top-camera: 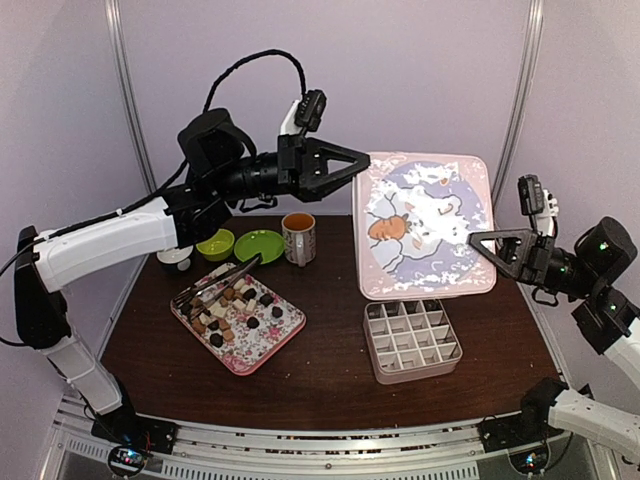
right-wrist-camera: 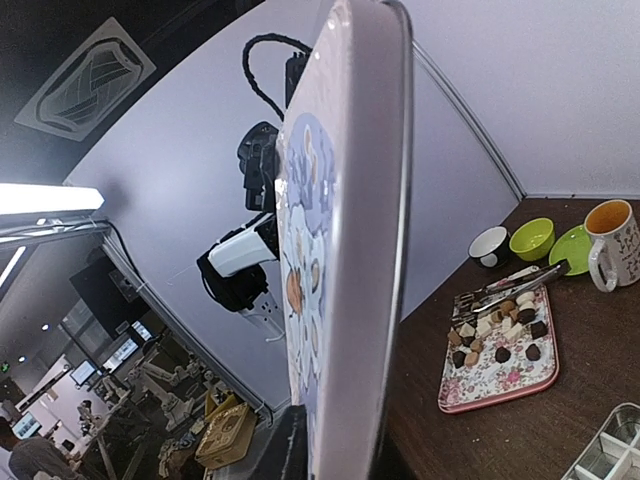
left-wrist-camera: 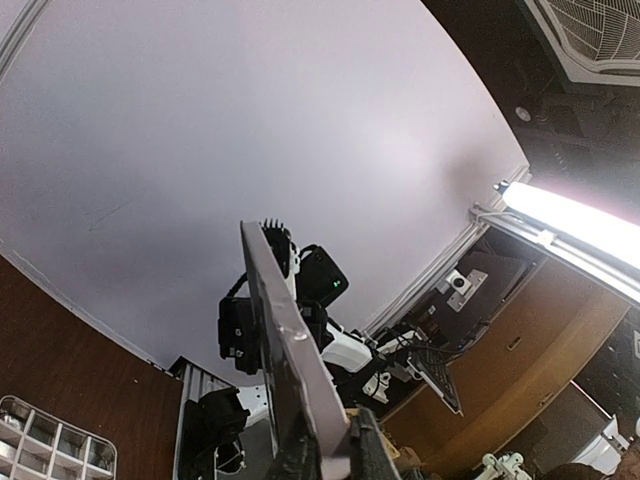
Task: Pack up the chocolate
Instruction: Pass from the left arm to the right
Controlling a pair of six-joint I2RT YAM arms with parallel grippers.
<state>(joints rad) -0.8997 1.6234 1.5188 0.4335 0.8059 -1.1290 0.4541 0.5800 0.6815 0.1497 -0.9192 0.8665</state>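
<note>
My right gripper needs to carry the pink lid away from my left gripper, turn downward and lower it onto bare table beside the box, since the box's sections are empty.
Small brown, tan and white chocolates lie on a flowered tray at the left; they also show in the right wrist view. A pink divided box stands open on the table at the right. Its pink illustrated lid is held up in the air above it, tilted towards the camera. My left gripper is shut on the lid's upper left edge. My right gripper is shut on its right edge.
Metal tongs rest on the tray's far end. Behind it stand a patterned mug, a green plate, a green bowl and a small dark cup. Metal frame posts stand at both back corners.
</note>
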